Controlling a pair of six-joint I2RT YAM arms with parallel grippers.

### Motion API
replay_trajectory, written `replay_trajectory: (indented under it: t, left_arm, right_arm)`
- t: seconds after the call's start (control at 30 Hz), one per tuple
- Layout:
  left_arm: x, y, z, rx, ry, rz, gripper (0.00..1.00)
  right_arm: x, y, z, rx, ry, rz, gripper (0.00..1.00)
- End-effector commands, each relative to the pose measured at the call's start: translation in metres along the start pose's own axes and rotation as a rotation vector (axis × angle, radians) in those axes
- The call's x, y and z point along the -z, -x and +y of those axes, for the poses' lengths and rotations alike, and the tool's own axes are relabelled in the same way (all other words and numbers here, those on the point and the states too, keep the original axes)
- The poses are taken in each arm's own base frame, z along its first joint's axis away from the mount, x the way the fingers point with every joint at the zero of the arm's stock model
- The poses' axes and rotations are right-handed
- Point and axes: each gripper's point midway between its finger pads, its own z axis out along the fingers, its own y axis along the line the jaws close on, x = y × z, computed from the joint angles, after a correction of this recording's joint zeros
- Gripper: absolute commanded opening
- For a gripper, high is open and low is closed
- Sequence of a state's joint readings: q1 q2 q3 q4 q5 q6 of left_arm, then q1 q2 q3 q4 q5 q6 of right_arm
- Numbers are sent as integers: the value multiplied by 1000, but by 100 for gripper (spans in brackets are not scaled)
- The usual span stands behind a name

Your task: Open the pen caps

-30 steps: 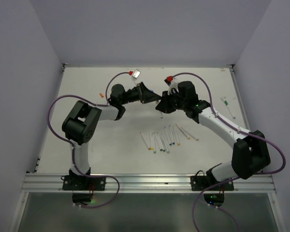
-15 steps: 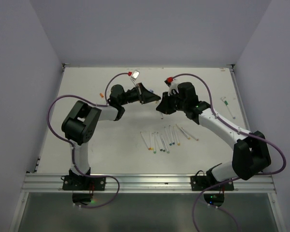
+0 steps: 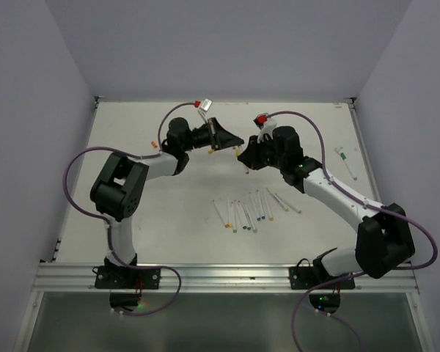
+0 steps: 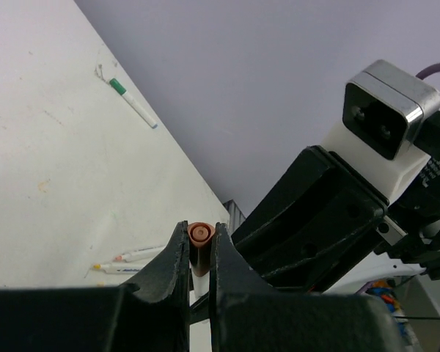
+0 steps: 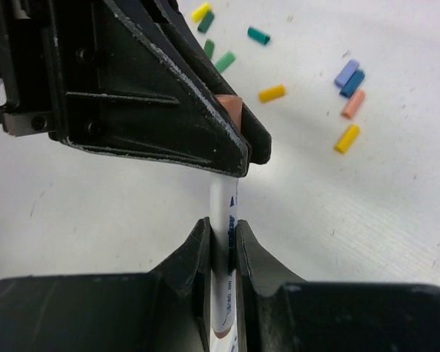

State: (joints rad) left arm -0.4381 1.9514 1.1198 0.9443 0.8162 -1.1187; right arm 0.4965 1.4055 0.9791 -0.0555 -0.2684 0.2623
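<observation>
The brown cap of the pen comes off next as my left gripper pulls left in the top view, and down beside a yellow cap [image 3: 211,151], then releases, as loose caps lie below.
One white pen [image 5: 224,209] hangs in the air between the two grippers, above the far middle of the table. My left gripper [image 4: 199,242] is shut on its orange-brown cap [image 4: 200,233], whose end shows between the fingertips. My right gripper [image 5: 221,233] is shut on the white barrel, just below the left fingers. In the top view the left gripper [image 3: 229,139] and right gripper [image 3: 243,153] meet tip to tip. The cap [image 5: 228,108] still sits on the barrel.
Several white pens [image 3: 253,209] lie in a row on the table in front of the grippers. A single green-capped pen [image 3: 345,163] lies near the right edge. Loose caps in several colours [image 5: 350,81] are scattered on the table under the grippers.
My left gripper has shut on the pen's cap. Both grippers, with the pen, have shifted slightly toward the far side of the table.
</observation>
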Motion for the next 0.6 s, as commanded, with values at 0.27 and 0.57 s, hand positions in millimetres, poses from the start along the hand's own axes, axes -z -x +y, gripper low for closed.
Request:
replay_trajectory:
  t: [0.27,0.57]
  left_arm:
    - [38,185,34,-154,229,-434,0]
    - [57,197,40,-71,197,-578,0]
  right_arm:
    - [23,-92,-13,-50,-69,276,0]
    - [22,-140,10,-110,-51,327,0]
